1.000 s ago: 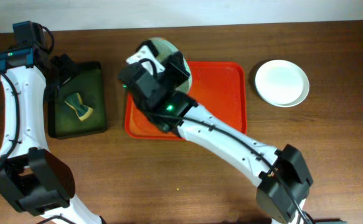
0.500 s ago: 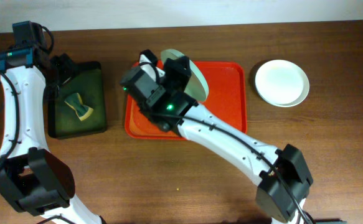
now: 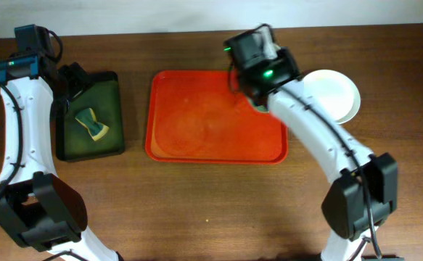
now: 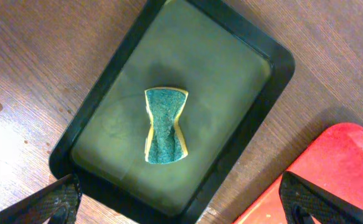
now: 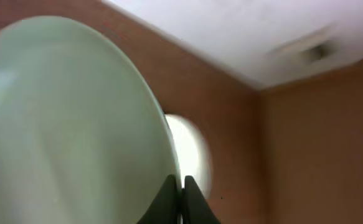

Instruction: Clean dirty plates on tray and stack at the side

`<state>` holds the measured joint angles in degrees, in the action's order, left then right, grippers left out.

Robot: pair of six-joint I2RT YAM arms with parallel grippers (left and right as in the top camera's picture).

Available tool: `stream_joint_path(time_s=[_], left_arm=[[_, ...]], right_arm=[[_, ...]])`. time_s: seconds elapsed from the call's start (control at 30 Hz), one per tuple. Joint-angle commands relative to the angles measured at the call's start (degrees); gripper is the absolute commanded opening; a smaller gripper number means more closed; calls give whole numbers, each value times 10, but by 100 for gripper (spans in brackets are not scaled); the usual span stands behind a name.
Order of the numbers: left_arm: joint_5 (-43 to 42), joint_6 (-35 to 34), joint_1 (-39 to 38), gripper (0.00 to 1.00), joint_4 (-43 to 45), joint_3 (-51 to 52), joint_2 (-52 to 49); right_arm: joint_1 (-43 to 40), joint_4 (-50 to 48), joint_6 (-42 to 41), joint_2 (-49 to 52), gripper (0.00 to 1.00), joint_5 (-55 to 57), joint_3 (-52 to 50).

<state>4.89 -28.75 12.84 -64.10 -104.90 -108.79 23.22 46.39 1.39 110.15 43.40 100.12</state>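
I will turn the tilted plate flat over the white plate beside the tray with my right gripper. Then I will lower it to stack it.
The red-orange tray lies at the table's middle with nothing on it. My right gripper is shut on the rim of a pale blue-green plate, held tilted on edge. In the overhead view the right arm is over the tray's back right corner and hides most of that plate; a green sliver shows. A white plate lies on the table right of the tray, and it also shows in the right wrist view. My left gripper is open and empty above the dark green tray.
The dark green tray at the left holds a green and yellow sponge, which also shows in the left wrist view. The tray's red corner is at the lower right there. A pale wall runs along the table's back edge.
My right arm has swung from the red tray's back left to its back right corner, carrying the pale green plate toward the white plate. The left arm has not moved.
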Motion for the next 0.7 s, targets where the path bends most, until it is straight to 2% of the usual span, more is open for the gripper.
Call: stream_joint_path(time_s=[0.0, 0.07, 0.13, 0.2, 0.3, 0.4, 0.47, 0.5, 0.53, 0.63, 0.67], left_arm=[[0, -1, 5, 99, 0, -2, -3], [0, -1, 5, 99, 0, -2, -3], [0, -1, 5, 99, 0, -2, -3], [0, -1, 5, 99, 0, -2, -3], [0, -1, 5, 99, 0, -2, -3], [0, -1, 5, 99, 0, -2, -3], [0, -1, 5, 99, 0, -2, -3], [0, -1, 5, 100, 0, -2, -3], [0, -1, 5, 99, 0, -2, -3], [0, -1, 5, 99, 0, -2, -3], [0, -1, 5, 99, 0, -2, -3]], right_arm=[[-147, -12, -212, -12, 4, -420, 2], [-243, -7, -221, -2, 4, -560, 2], [-330, 34, -220, 17, 4, -553, -11], [-397, 33, -220, 27, 4, -530, -52], [-444, -10, -216, 38, 4, -532, -93], [-447, -65, -216, 38, 5, -532, -119], [-435, -76, -216, 38, 24, -532, -120], [-429, -75, -216, 38, 41, -532, -120], [-427, -68, -216, 38, 46, -532, -120], [-427, -42, -229, 26, 49, -534, -119], [-427, -28, -229, 11, 62, -534, -119]])
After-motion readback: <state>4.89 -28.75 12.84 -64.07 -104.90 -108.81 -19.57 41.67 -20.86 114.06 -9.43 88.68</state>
